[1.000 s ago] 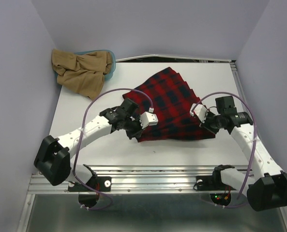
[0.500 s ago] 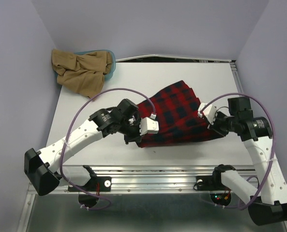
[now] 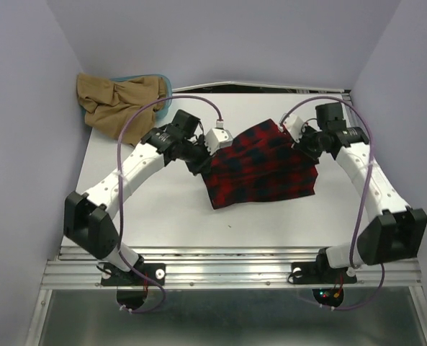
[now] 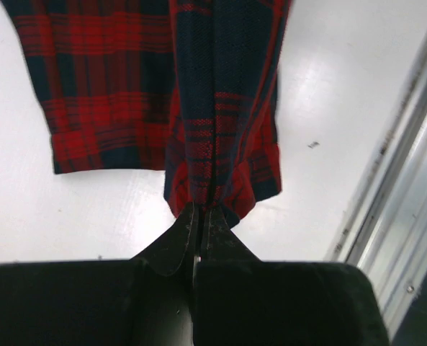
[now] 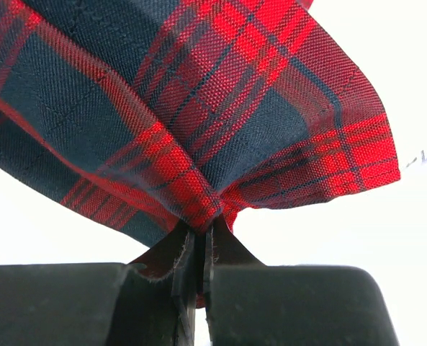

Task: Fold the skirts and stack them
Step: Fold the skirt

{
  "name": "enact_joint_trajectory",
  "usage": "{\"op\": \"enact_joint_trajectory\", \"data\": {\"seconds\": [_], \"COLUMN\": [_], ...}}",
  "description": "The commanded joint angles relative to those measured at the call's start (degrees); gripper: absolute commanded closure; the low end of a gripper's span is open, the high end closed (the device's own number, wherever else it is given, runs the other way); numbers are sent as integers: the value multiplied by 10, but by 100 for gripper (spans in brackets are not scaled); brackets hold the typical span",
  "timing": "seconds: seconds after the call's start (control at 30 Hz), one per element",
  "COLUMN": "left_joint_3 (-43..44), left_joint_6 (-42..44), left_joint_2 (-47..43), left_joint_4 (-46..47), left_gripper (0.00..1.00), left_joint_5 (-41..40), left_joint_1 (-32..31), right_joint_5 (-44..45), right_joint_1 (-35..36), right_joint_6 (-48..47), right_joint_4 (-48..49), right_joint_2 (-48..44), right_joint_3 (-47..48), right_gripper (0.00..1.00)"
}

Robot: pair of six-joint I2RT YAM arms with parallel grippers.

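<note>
My right gripper brings the skirt's raised corner down to the skirt's far edge next and releases it. That edge lies up and to my gripper's left in the top view.
The red skirt with dark navy checks lies folded over itself in the middle of the table. My left gripper is shut on its far left corner, and in the left wrist view the cloth hangs pinched from my left gripper. My right gripper is shut on the far right corner; the plaid cloth bunches at my right gripper. The tan-brown skirt lies crumpled at the far left, draped over a tub.
A translucent teal tub sits under the tan skirt at the back left corner. Lilac walls close in the table on three sides. A metal rail runs along the near edge.
Both grippers have carried the near edge of the plaid skirt up and toward the back, folding it over itself. The skirt now covers a smaller, roughly rectangular patch.
</note>
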Motion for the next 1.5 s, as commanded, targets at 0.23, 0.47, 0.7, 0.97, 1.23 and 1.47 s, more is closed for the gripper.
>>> {"op": "enact_joint_trajectory", "data": {"seconds": [0.23,0.47,0.7,0.97,1.23,1.47], "left_joint_3": [78,114,99,-17,-119,-167], "left_joint_6": [-52,-59,-82,-109,-77,-83], "left_joint_2": [208,333,350,267,130,3], "left_joint_4": [151,152,132,123,84,76], "left_gripper": [100,91,59,50,50,36], "left_joint_5": [-42,-62,-72,-55,-50,-41], "left_joint_1": [100,109,109,104,26,-22], "right_joint_5": [12,39,94,91,50,63], "right_joint_1": [1,1,1,1,1,1], "right_joint_6": [33,97,154,222,272,293], "right_joint_4": [238,316,329,135,-43,0], "right_joint_2": [260,402,394,292,226,284], "right_joint_3": [117,174,197,253,154,55], "right_gripper": [99,29,0,0,0,2]}}
